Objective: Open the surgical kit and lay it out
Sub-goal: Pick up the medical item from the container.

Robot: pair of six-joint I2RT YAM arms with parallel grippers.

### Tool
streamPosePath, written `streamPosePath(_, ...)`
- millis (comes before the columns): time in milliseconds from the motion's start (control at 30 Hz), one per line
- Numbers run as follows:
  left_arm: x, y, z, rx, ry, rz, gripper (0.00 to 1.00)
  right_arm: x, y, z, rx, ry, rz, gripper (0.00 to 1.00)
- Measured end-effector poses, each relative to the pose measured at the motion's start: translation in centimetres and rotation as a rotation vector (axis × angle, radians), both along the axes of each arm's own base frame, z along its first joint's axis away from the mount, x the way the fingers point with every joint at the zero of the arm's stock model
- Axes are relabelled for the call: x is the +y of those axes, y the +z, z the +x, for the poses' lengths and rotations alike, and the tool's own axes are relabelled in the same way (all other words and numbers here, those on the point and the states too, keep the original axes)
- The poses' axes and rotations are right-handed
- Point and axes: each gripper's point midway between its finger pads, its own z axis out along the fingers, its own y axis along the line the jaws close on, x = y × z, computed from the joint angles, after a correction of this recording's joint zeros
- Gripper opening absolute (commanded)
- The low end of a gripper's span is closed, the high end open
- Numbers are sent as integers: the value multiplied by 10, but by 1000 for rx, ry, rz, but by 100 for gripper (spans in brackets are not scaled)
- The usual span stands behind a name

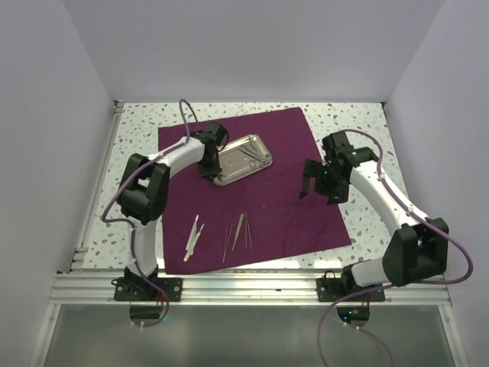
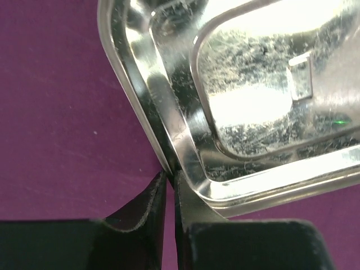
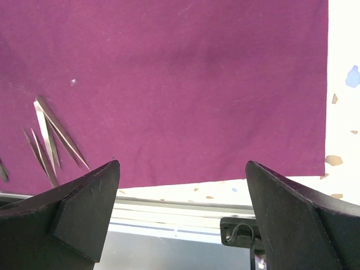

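Observation:
My right gripper will next move open to the left in the top view and down onto the scissors' middle (image 1: 256, 156), as the scissors are still in the tray.
The plum cloth wrap (image 1: 283, 199) lies spread flat on the table. The shiny steel tray (image 1: 243, 159) sits on its far half with ring-handled scissors (image 1: 258, 157) in it. My left gripper (image 1: 209, 166) is at the tray's left corner. In the left wrist view it (image 2: 170, 174) is shut on the tray's rim (image 2: 169, 140). Tweezers (image 1: 195, 235) and thin probes (image 1: 238, 229) lie on the cloth's near part; they also show in the right wrist view (image 3: 50, 135). My right gripper (image 1: 321, 187) hangs open and empty above the cloth's right side (image 3: 183, 163).
The speckled white table (image 1: 359, 122) shows around the cloth. White walls close in the left, right and back. An aluminium rail (image 1: 244, 287) runs along the near edge, also seen below the cloth in the right wrist view (image 3: 169, 216).

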Motion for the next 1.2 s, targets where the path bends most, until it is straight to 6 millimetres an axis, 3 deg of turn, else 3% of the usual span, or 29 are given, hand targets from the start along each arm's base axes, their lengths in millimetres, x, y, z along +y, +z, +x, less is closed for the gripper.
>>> streamPosePath(133,4,0,8,-7,-9,6,0,-2,0,0,0,-4,-9,98)
streamPosePath(300,9,0,18,-23,-34,26,0,-2,0,0,2,-8,-9,98)
streamPosePath(433,16,1,32,-35,-59,47,0,3,1,15,6,-11,-3,98)
streamPosePath(567,20,2,43,-43,-84,58,1,20,10,50,-21,1,33,97)
streamPosePath(600,20,2,46,-43,-89,59,5,27,14,63,-39,10,44,96)
streamPosePath(633,20,2,48,-43,-97,60,18,35,18,77,-59,21,55,96)
streamPosePath(733,18,2,50,-43,-110,47,32,65,27,114,-113,69,84,93)
streamPosePath(833,15,1,48,-33,-117,30,33,107,33,153,-174,134,109,89)
streamPosePath(1000,11,1,46,-25,-127,5,31,158,7,185,-169,205,118,67)
streamPosePath(1133,11,2,40,-17,-138,-3,28,167,-36,197,-108,210,93,48)
streamPosePath(1200,11,1,36,-11,-148,-6,28,166,-59,201,-72,205,74,44)
